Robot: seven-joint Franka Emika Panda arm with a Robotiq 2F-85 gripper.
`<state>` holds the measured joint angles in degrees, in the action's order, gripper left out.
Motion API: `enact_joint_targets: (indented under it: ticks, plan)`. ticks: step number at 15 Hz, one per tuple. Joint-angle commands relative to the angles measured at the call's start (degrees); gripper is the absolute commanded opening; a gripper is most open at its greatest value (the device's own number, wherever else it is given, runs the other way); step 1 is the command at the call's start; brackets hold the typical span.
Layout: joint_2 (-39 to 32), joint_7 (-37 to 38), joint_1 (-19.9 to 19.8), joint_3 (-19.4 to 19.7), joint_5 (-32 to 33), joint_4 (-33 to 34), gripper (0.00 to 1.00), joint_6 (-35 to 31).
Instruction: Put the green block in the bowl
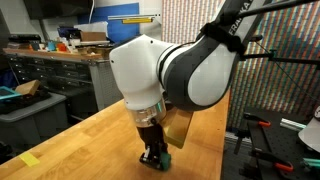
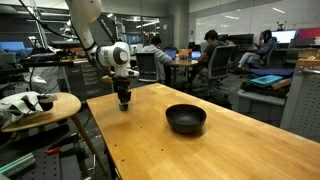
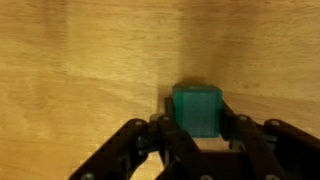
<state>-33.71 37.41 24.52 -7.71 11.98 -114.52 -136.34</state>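
Next, my gripper lifts the green block, carries it across the table above the rim of the empty black bowl [image 2: 186, 116], and lowers it inside to release.
The green block [image 3: 197, 108] is a small cube that sits between my gripper's [image 3: 197, 125] two black fingers in the wrist view. The finger pads press against its left and right sides. In an exterior view the gripper [image 1: 152, 155] is down at the wooden table, with a bit of the green block [image 1: 166, 160] showing beside the fingers. The black bowl [image 2: 186, 109] stands empty on the table in an exterior view, well away from the gripper [image 2: 124, 103], which is near the table's far corner.
The wooden table [image 2: 200, 150] has edges close to the gripper. A round side table [image 2: 45, 108] with white objects stands beside it. Workbenches and shelving [image 1: 60, 60] stand behind, and people sit at desks [image 2: 210, 50] in the background.
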Motion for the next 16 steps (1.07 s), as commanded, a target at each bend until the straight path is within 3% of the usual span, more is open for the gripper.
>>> enact_joint_targets:
  ticks: [1,10,16]
  plan:
    - [4.4,0.2,0.8,1.1,-1.5,-1.8,0.17,3.2]
    - [15.0,-0.6,-2.1,2.8,1.4,-5.7,0.17,13.0]
    - [21.3,-0.9,-7.8,5.4,4.5,-9.1,0.17,14.5]
